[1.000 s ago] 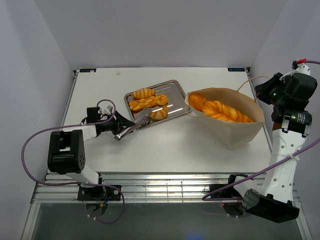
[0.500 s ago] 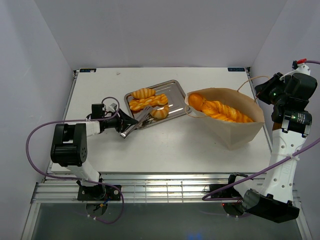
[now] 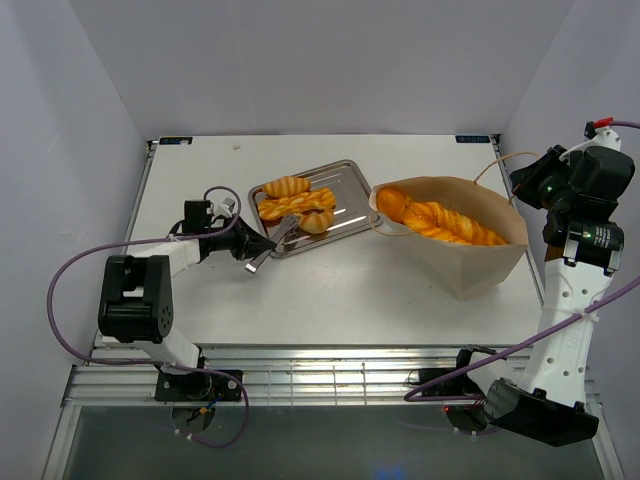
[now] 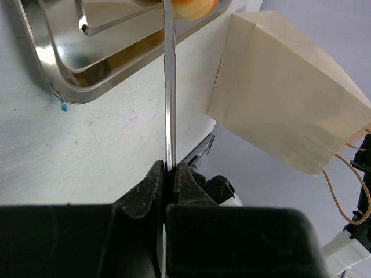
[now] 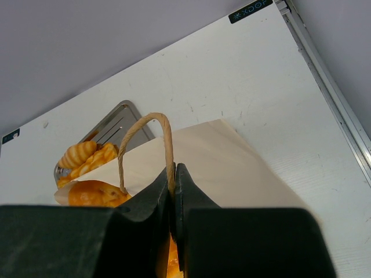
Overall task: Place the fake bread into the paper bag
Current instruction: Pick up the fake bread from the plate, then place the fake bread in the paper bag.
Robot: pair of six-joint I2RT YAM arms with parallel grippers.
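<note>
The ends of the tongs are on the small roll and the bag is open, so my left gripper should next lift, swing past the tray and let the roll drop into the bag's opening [image 3: 436,208] from above.
Fake bread lies on the silver tray [image 3: 340,170]: a twisted loaf [image 3: 297,205], a ridged bun [image 3: 285,186] and a small roll [image 3: 318,222]. My left gripper [image 3: 250,247] [image 4: 167,169] is shut on the handle of the metal tongs [image 3: 272,240] [image 4: 168,104], whose tips reach the small roll [image 4: 194,7] at the tray's near edge. The paper bag [image 3: 480,260] [image 5: 232,174] stands upright at the right, mouth open upward, with a braided loaf and a bun [image 3: 435,220] [image 5: 93,194] inside. My right gripper [image 3: 520,187] [image 5: 174,174] is shut on the bag's string handle [image 5: 142,130].
The tray [image 4: 87,75] has a raised rim facing the left arm. The bag's second handle [image 3: 385,228] droops at its mouth, close to the tray's right corner. Grey walls enclose the table on three sides.
The left gripper has closed on the tongs, pressing their arms together, and has shifted up and right toward the tray. The right arm and the bag have stayed still.
</note>
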